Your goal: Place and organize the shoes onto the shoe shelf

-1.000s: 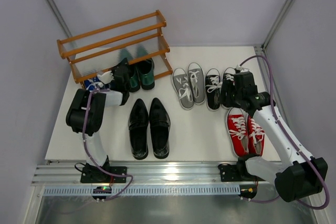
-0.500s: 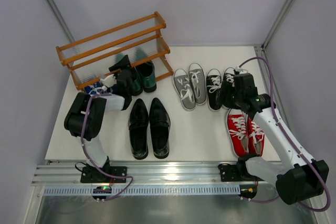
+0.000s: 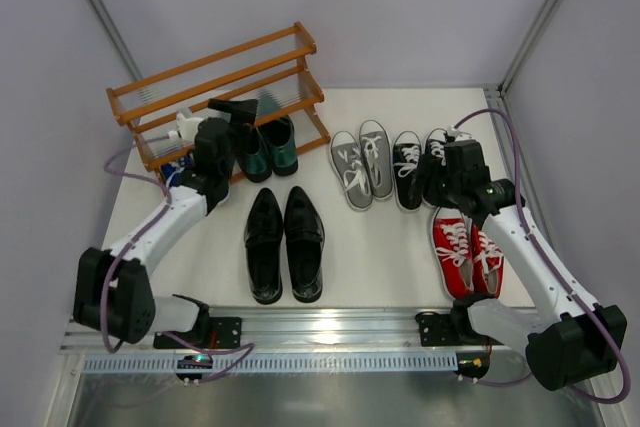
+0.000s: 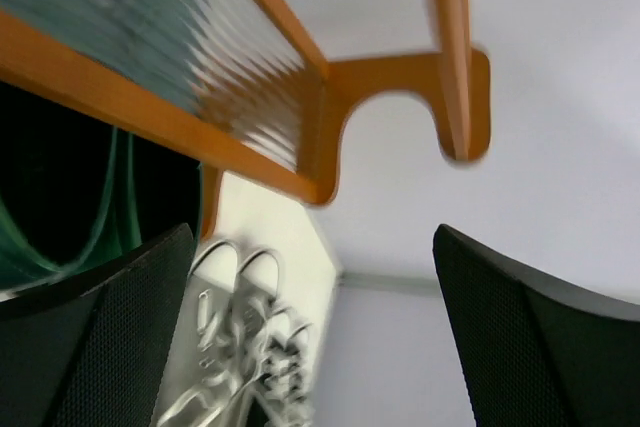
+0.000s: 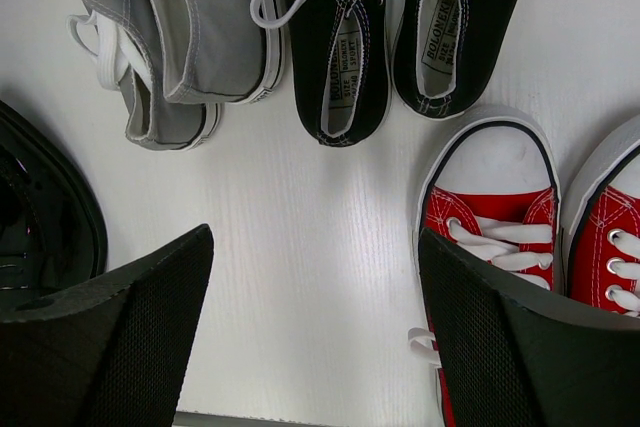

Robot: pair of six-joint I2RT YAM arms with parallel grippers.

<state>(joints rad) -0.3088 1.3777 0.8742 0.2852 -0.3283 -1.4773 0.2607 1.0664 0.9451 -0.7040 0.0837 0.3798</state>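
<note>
My left gripper draws back from the shelf next, turns downward and lowers onto the facing inner sides of the black loafers.
The shoe shelf stands at the back left, its orange rails close in the left wrist view. Dark green loafers sit in its bottom tier, and a bit of the blue sneakers shows beside them. My left gripper hangs open and empty just in front of the shelf, above the green loafers. Black loafers, grey sneakers, black-and-white sneakers and red sneakers lie on the table. My right gripper is open over bare table between the black-and-white pair and a red sneaker.
The white table is enclosed by pale walls at the back and both sides. A metal rail with both arm bases runs along the near edge. The shelf's upper two tiers hold nothing that I can see.
My left gripper opened wide and lifted off the green loafers, which stay in the bottom tier; that arm's elbow swung down to the left. My right gripper opened slightly wider in place.
</note>
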